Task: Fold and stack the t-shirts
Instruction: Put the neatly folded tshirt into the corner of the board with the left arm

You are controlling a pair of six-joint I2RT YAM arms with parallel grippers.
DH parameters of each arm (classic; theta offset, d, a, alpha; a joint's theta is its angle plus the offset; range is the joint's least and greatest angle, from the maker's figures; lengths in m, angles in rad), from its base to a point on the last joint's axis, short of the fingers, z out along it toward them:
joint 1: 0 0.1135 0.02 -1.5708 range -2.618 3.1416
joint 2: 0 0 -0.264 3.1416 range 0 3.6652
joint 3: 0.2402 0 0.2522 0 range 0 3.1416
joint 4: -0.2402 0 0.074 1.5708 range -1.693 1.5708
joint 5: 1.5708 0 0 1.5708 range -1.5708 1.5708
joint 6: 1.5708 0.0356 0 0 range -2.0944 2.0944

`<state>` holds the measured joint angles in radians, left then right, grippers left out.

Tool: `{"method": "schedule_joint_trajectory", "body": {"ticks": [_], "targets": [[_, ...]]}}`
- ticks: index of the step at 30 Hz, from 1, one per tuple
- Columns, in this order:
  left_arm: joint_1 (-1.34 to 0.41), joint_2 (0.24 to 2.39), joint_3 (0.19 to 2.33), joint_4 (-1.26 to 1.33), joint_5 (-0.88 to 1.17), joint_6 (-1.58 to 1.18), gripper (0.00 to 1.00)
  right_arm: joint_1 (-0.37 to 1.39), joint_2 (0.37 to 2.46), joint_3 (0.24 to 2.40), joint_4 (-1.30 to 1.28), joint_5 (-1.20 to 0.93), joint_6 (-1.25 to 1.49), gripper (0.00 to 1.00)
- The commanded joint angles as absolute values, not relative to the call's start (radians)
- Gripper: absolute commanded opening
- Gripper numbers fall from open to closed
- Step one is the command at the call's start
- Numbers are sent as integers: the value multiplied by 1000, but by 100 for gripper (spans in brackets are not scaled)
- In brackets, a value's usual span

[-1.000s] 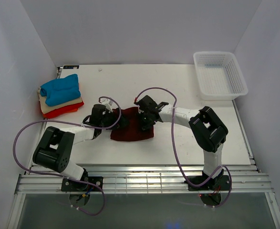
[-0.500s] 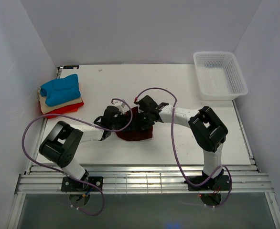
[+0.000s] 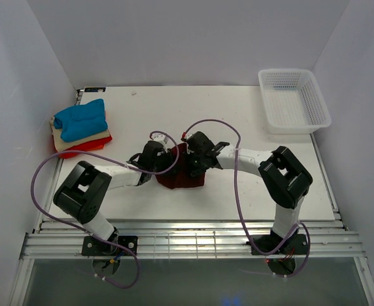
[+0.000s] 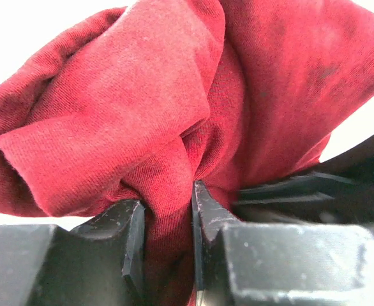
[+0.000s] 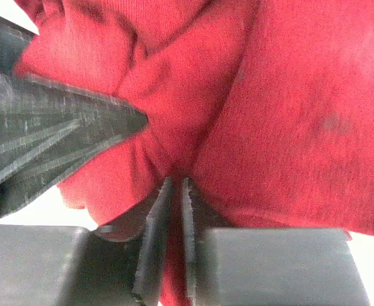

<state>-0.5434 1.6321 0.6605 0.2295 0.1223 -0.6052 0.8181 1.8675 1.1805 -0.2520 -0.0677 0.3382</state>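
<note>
I need to carry the unstacked maroon t-shirt outward next with my left gripper, to the left in the top view, and let it go on the blue (image 3: 80, 119) one.
The dark maroon t-shirt (image 3: 182, 178) lies bunched small at the table's middle, between both grippers. My left gripper (image 3: 166, 159) is at its left edge; in the left wrist view (image 4: 168, 213) a thick fold of maroon cloth (image 4: 142, 115) is squeezed between the jaws. My right gripper (image 3: 191, 164) meets it from the right; its jaws (image 5: 175, 194) stand almost together with a thin layer of cloth (image 5: 289, 95) between them. Each wrist view shows the other gripper's dark fingers close by. Blue (image 3: 80, 119), beige (image 3: 62, 143) and red-orange (image 3: 88, 147) t-shirts sit stacked at the far left.
A white mesh basket (image 3: 294, 100) stands at the back right corner. Purple cables loop over both arms. White walls close in the table on the left, back and right.
My left gripper moved right onto the shirt's left edge and closed on a fold. The shirt has been pushed narrower. The right gripper stayed on the cloth, its jaws slightly eased.
</note>
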Motion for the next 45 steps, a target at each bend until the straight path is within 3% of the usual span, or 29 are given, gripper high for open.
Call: {"method": "schedule_joint_trajectory", "body": {"ticks": [1,7,13,19,33,45], "targets": [[-534,1588,647,-80,-89,-491,0,839,1792,1131,-394,-5,334,23],[-428,1356,773,-337,-160,-370,0,839,1634,1112,-459,81,330,26],[-292,1293,873,-462,-172,-230,0,839,1548,1094,-471,58,350,26],[-158,1368,1011,-482,-115,-91,0,841,1502,1077,-468,60,354,27],[36,1653,1615,-566,-37,-32,0,841,1448,979,-430,49,397,27],[291,1716,1684,-568,77,-72,0,841,1420,933,-426,37,413,27]]}}
